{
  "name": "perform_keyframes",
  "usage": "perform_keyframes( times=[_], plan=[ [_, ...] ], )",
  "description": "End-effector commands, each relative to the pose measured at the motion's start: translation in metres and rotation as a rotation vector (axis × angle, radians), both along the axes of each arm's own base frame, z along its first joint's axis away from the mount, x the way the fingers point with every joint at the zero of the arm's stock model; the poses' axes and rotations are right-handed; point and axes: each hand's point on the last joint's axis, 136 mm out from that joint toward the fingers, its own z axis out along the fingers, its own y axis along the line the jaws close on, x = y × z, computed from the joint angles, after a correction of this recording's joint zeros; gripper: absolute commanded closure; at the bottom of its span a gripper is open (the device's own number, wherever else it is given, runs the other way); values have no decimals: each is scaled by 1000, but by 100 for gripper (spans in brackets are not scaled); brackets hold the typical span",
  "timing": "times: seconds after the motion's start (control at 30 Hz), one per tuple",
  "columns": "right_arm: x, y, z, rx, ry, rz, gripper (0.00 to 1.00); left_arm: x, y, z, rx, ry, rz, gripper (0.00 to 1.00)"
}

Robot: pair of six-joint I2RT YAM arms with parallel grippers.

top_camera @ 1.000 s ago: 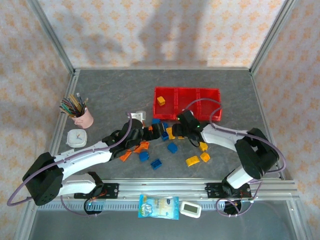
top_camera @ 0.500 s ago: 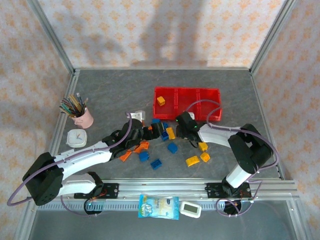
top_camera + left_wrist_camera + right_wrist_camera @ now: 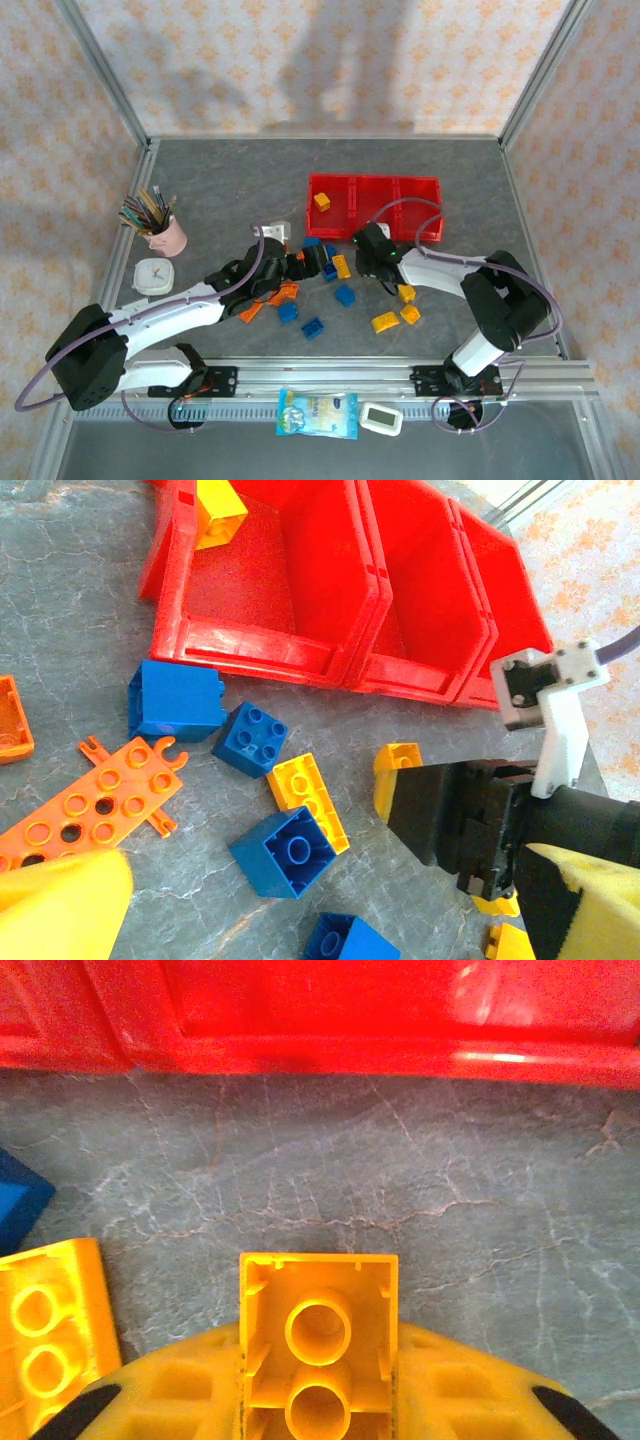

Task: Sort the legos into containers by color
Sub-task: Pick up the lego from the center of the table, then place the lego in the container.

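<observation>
The robot's right gripper needs to lift the yellow lego over the bins' near rim, away from the robot's base, and let it go.
The containers, three joined red bins (image 3: 430, 183), stand at the back right; the left one (image 3: 290, 650) holds a yellow brick (image 3: 322, 201). My right gripper (image 3: 365, 256) sits just in front of them, shut on a yellow brick (image 3: 320, 1350) turned hollow side up, low over the table. The left gripper (image 3: 320, 262) hovers open beside it, its yellow fingertips (image 3: 60, 900) wide apart above an upturned blue brick (image 3: 290, 850). Loose legos lie around: blue (image 3: 345, 295), yellow (image 3: 383, 322), orange (image 3: 285, 293), a flat yellow one (image 3: 308, 800) and an orange plate (image 3: 90, 805).
A pink cup of pencils (image 3: 165, 235) and a white round object (image 3: 155, 275) stand at the left. A small white camera mount sits on the left gripper. A packet (image 3: 318, 412) and a white device (image 3: 382, 418) rest on the front rail.
The right gripper has closed onto the yellow brick and shifted slightly left. The left arm has stayed where it was.
</observation>
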Motion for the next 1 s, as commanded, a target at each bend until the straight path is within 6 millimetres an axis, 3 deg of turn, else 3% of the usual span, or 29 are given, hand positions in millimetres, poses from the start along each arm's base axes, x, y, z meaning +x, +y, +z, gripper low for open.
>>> perform_keyframes(
  times=[0.0,0.27,0.4,0.67,0.97],
  plan=[
    [9,2,35,-10,-68,16,79,4,5,13,15,-34,38,1],
    [28,7,105,-11,-197,48,78,9,35,41,27,-129,146,1],
    [49,24,124,-5,-224,63,78,13,52,53,20,-164,192,1],
    [112,67,134,-11,-262,82,78,29,75,58,37,-167,231,1],
    [167,88,99,-14,-215,53,78,47,87,49,49,-151,259,1]
  ],
)
